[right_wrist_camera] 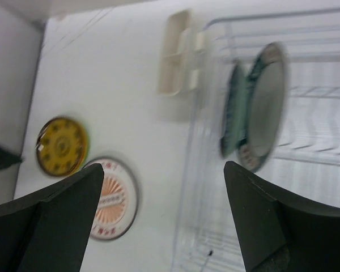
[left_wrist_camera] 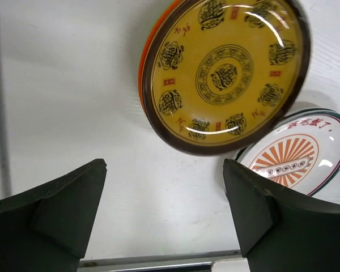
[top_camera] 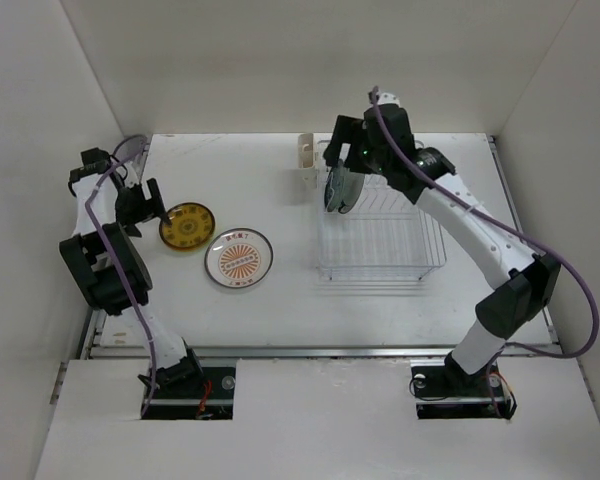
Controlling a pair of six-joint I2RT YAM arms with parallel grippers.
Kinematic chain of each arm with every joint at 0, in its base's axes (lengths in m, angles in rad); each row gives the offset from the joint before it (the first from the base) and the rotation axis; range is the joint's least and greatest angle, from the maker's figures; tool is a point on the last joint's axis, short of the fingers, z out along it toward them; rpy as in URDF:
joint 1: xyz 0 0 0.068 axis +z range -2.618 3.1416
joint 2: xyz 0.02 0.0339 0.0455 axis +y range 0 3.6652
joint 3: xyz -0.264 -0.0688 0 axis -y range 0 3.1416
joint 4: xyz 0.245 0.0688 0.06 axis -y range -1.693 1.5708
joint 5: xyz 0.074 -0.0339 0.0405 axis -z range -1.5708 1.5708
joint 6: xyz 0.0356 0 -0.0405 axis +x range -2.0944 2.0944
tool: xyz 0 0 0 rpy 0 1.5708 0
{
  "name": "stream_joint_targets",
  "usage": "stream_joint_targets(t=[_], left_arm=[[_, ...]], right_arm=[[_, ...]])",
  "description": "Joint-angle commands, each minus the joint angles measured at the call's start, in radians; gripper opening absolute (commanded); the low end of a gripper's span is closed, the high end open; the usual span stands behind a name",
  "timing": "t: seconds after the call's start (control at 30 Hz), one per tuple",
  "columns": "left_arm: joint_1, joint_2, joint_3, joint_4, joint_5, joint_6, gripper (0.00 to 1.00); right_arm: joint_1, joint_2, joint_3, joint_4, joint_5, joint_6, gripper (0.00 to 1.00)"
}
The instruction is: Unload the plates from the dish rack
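I will move my right gripper to the right in the top view and lower it astride the plate's upper rim (top_camera: pixel 361 183) (right_wrist_camera: pixel 281 85), since the slots to the right of the grey teal-rimmed plate are empty.
The clear wire dish rack (top_camera: pixel 382 268) stands right of centre, its white cup holder (top_camera: pixel 305 152) on the far left side. Two plates stand upright in its far left corner (top_camera: pixel 338 200); in the right wrist view they are a dark teal one (right_wrist_camera: pixel 232 110) and a grey teal-rimmed one (right_wrist_camera: pixel 263 105), both blurred. My right gripper (top_camera: pixel 342 172) hovers just above them, open and empty. A brown-yellow patterned plate (top_camera: pixel 187 226) lies on an orange plate (left_wrist_camera: pixel 143 71), with the white sunburst plate (top_camera: pixel 239 257) beside it. My left gripper (top_camera: pixel 146 208) is open and empty, just left of the yellow plate.
The rack's floor and slots (right_wrist_camera: pixel 306 130) right of the two plates hold nothing. White walls close in the table on the left, back and right. A metal rail (left_wrist_camera: pixel 158 260) runs along the table's left edge, under the left gripper (left_wrist_camera: pixel 164 209).
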Motion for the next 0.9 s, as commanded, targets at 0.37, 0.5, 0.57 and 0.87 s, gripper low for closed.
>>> stream_joint_targets(t=[0.37, 0.5, 0.57, 0.87], left_arm=[[0.002, -0.403, -0.078, -0.052, -0.042, 0.071, 0.83], [0.002, -0.459, -0.13, -0.063, -0.053, 0.08, 0.85], [0.002, -0.468, -0.139, -0.063, -0.053, 0.089, 0.85], [0.002, -0.477, -0.13, -0.084, -0.015, 0.079, 0.85]], right_arm=[[-0.164, 0.266, 0.178, -0.195, 0.197, 0.005, 0.76], [-0.173, 0.33, 0.178, -0.184, 0.175, 0.004, 0.53], [-0.173, 0.343, 0.178, -0.184, 0.201, 0.004, 0.41], [-0.164, 0.205, 0.187, -0.208, 0.337, -0.017, 0.0]])
